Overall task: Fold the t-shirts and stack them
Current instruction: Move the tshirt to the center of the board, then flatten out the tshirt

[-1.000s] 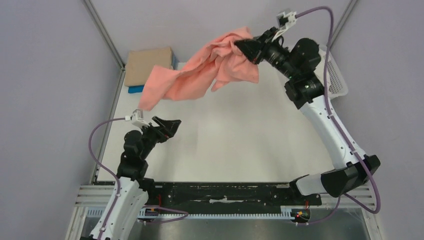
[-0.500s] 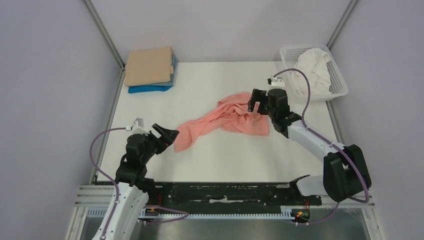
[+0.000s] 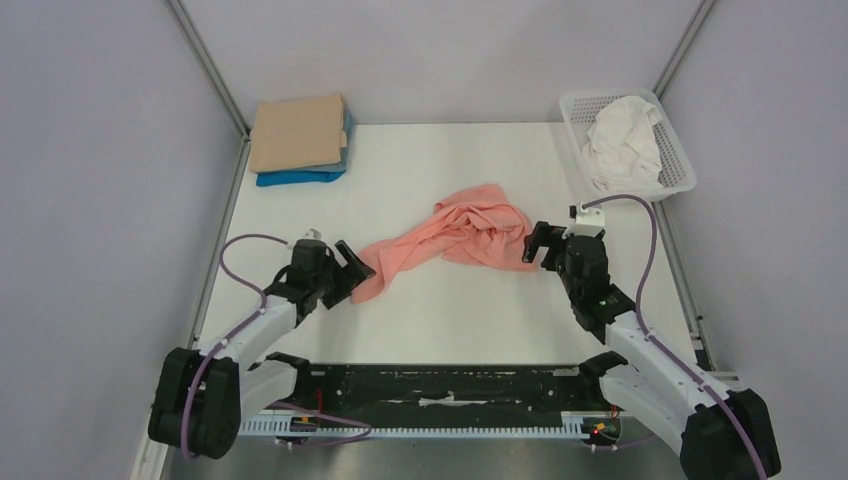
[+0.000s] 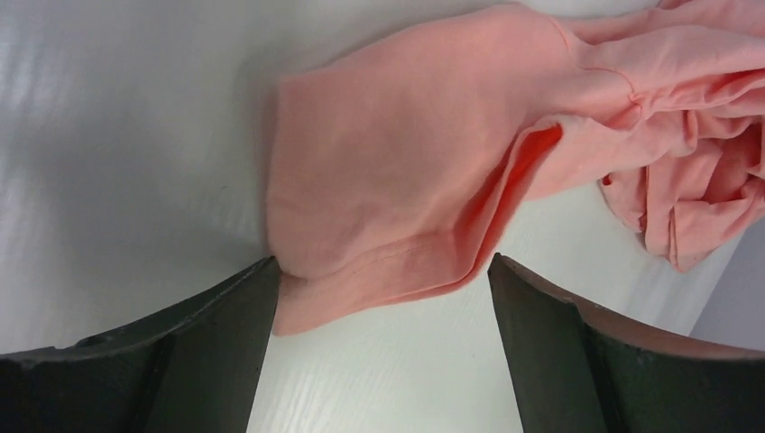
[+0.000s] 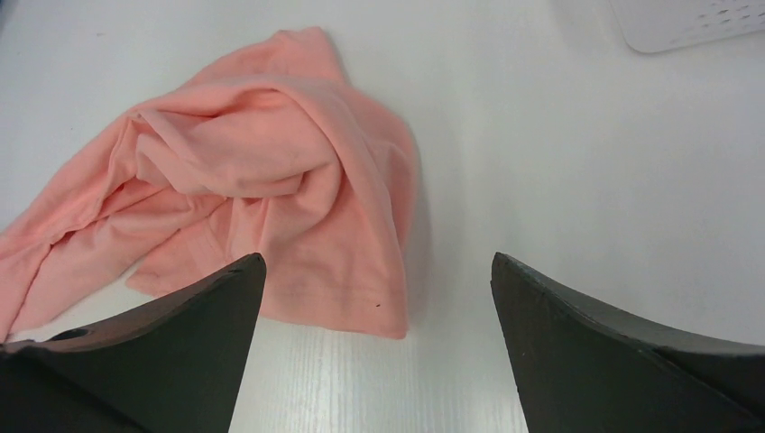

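The left gripper will slide to the right in the top view next, over the shirt's hem (image 3: 361,291) (image 4: 379,287), and close, because that hem is between its open fingers.
A salmon-pink t-shirt (image 3: 450,240) lies crumpled in the middle of the white table (image 3: 450,320). My left gripper (image 3: 352,268) stands open and low at the shirt's left end, its hem (image 4: 379,271) between the spread fingers. My right gripper (image 3: 538,245) is open beside the shirt's right end; the shirt's corner (image 5: 343,298) lies just ahead of its jaws. A tan t-shirt (image 3: 297,130) sits folded on a blue t-shirt (image 3: 298,178) at the far left. A white t-shirt (image 3: 620,140) is bunched in the basket.
The white lattice basket (image 3: 680,180) stands at the far right corner. Grey walls and metal posts enclose the table on three sides. A black rail (image 3: 450,385) runs along the near edge between the arm bases.
The right arm swung the pink shirt down from the air onto the table and let it go, then drew back toward me. The left arm moved in to the shirt's left end.
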### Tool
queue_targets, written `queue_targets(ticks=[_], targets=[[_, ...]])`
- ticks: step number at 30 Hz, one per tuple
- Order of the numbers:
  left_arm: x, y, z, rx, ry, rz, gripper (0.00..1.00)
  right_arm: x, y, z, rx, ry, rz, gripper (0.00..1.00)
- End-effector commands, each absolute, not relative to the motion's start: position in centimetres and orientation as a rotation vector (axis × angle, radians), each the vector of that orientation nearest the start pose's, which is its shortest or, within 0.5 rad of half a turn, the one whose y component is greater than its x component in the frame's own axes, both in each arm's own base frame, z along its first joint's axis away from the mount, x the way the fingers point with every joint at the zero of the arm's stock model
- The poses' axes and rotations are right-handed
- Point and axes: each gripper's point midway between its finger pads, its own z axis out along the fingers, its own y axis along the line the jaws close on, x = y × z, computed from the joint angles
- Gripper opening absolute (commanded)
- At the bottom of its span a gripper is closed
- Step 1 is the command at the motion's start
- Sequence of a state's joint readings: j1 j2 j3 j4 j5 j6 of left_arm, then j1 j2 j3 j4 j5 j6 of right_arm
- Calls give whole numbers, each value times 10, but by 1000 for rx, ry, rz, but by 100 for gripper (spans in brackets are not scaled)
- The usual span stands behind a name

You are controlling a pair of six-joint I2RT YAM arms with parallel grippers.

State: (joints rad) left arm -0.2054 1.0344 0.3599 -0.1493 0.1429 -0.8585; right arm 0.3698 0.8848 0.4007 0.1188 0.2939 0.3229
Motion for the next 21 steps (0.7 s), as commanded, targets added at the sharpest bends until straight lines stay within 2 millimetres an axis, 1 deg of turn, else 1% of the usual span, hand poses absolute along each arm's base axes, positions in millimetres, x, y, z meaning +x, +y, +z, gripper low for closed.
queue_targets(ticks=[1,4,6,8,10,12,13,14,15,16,18,21], targets=[[242,-119,19,-616,2472,-530,93,305,74,150,178,1832,203,98],[243,-143,17,-485,2521,-527,87,301,72,145,178,1840,197,98],[240,-155,12,-413,2561,-510,81,299,73,142,171,1848,201,98],[238,-162,7,-376,2590,-491,72,297,75,138,157,1861,212,98],[235,-167,2,-352,2612,-483,56,295,80,132,128,1889,225,98],[235,-164,-3,-352,2614,-431,45,292,82,122,108,1937,210,98],[235,-164,-3,-346,2616,-424,37,291,83,117,83,1960,195,98],[234,-164,-4,-339,2618,-415,26,289,84,110,67,1982,184,98],[235,-165,-4,-333,2617,-410,5,288,87,105,41,1999,178,98],[235,-165,-5,-334,2618,-405,2,287,91,99,18,2020,177,98],[237,-167,-2,-329,2607,-419,2,284,96,89,-22,2058,175,98],[238,-171,7,-323,2580,-462,2,293,97,86,-41,2054,144,94]])
